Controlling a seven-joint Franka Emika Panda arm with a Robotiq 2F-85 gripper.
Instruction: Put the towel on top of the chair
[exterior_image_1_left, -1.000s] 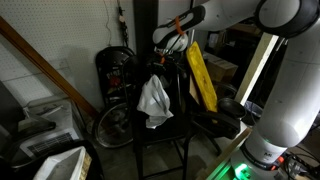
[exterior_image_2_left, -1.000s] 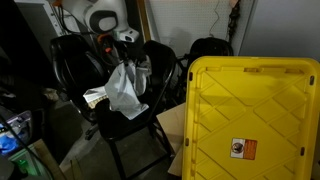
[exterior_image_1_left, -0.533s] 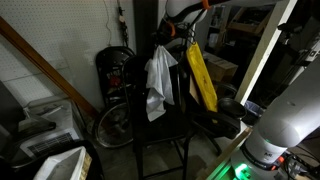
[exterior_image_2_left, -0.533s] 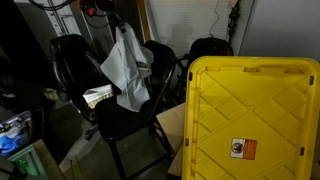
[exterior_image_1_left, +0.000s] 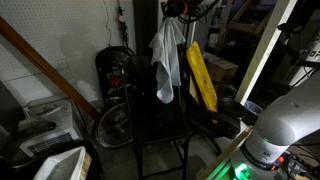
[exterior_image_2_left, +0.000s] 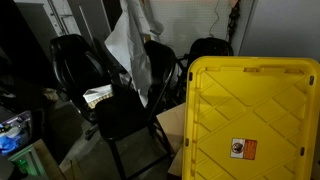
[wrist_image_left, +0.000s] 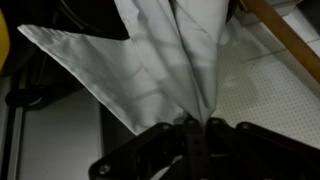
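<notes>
My gripper brings the high-held towel outward down over the top edge of the black chair's backrest (exterior_image_2_left: 159, 52), below and outward, next and releases the towel's upper end.
A white towel (exterior_image_1_left: 167, 55) hangs from my gripper (exterior_image_1_left: 176, 9) high above the black chair (exterior_image_1_left: 160, 125). It also shows in an exterior view (exterior_image_2_left: 131, 45), drooping past the chair's backrest (exterior_image_2_left: 160, 62). In the wrist view the towel (wrist_image_left: 150, 60) fans out from my gripper (wrist_image_left: 190, 124), whose fingers are shut on its pinched corner. The gripper is near the top edge in an exterior view and is out of frame in the exterior view with the yellow bin lid.
A yellow bin (exterior_image_2_left: 255, 120) lid fills the near right in an exterior view. The yellow lid (exterior_image_1_left: 202, 75) leans beside the chair. A second black chair (exterior_image_2_left: 75, 65) and a bicycle wheel (exterior_image_1_left: 112, 125) stand close by. A wooden beam (exterior_image_1_left: 50, 65) slants at the left.
My gripper has risen steadily with the towel, lifting it from about the top of the chair's backrest to well above it.
</notes>
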